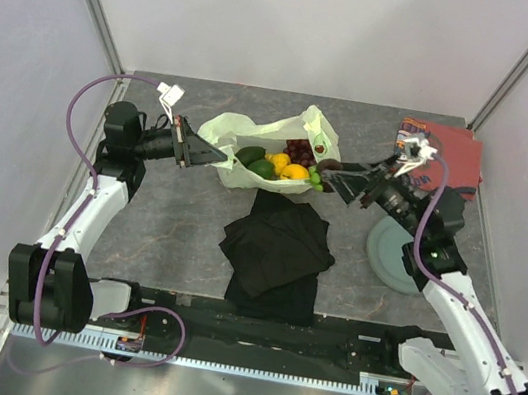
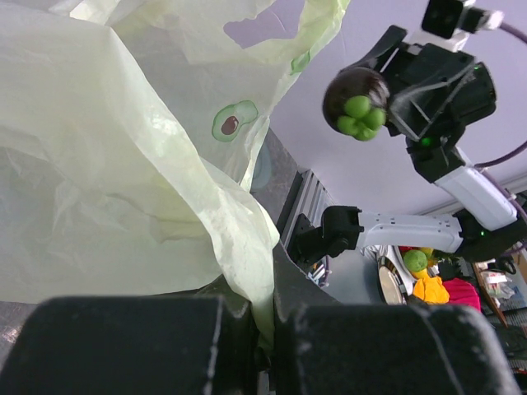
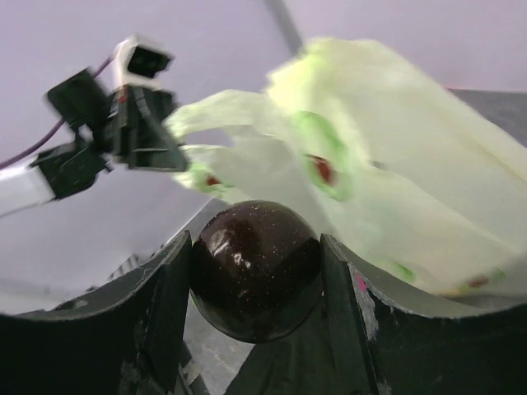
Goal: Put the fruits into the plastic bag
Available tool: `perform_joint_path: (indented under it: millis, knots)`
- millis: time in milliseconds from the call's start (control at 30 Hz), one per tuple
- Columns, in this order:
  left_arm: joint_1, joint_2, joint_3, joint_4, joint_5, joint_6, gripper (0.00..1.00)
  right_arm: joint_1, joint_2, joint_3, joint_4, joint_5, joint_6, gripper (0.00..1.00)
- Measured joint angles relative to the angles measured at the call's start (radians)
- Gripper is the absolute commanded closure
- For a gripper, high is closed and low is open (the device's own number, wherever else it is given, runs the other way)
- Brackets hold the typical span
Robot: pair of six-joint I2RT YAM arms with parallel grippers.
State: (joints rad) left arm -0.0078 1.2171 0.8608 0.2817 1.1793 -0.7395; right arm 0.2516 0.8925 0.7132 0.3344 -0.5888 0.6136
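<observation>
My right gripper next goes left in the top view, tilts down and lowers into the bag's opening point(image 1: 270, 168) to release, as the bag's edge is held up.
The pale yellow-green plastic bag point(image 1: 253, 140) lies open at the table's back middle. Inside it sit a dark red grape bunch point(image 1: 299, 150), a yellow fruit point(image 1: 294, 171) and green fruits point(image 1: 262, 167). My left gripper point(image 1: 191, 150) is shut on the bag's left edge point(image 2: 247, 239) and holds the mouth up. My right gripper point(image 1: 334, 180) hovers at the bag's right side, shut on the dark maroon round fruit point(image 3: 257, 270). The left wrist view shows that fruit point(image 2: 356, 97) from the front, with its green leafy cap.
A folded black cloth point(image 1: 276, 245) lies just in front of the bag. A round grey-green plate point(image 1: 391, 254) sits under the right arm. A red-orange patterned cloth point(image 1: 457, 154) lies in the back right corner. Walls close in the table on three sides.
</observation>
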Motion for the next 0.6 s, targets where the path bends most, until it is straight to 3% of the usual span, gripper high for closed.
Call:
perform_joint_path:
  millis: [267, 467, 600]
  knots:
    - [0.0, 0.0, 0.0, 0.0, 0.0, 0.0, 0.99, 0.315, 0.212, 0.27, -0.073, 0.051, -0.183, 1.0]
    - [0.0, 0.0, 0.0, 0.0, 0.0, 0.0, 0.98, 0.486, 0.364, 0.43, -0.211, 0.315, -0.329, 1.0]
    - [0.0, 0.0, 0.0, 0.0, 0.0, 0.0, 0.98, 0.512, 0.438, 0.494, -0.283, 0.537, -0.357, 1.0]
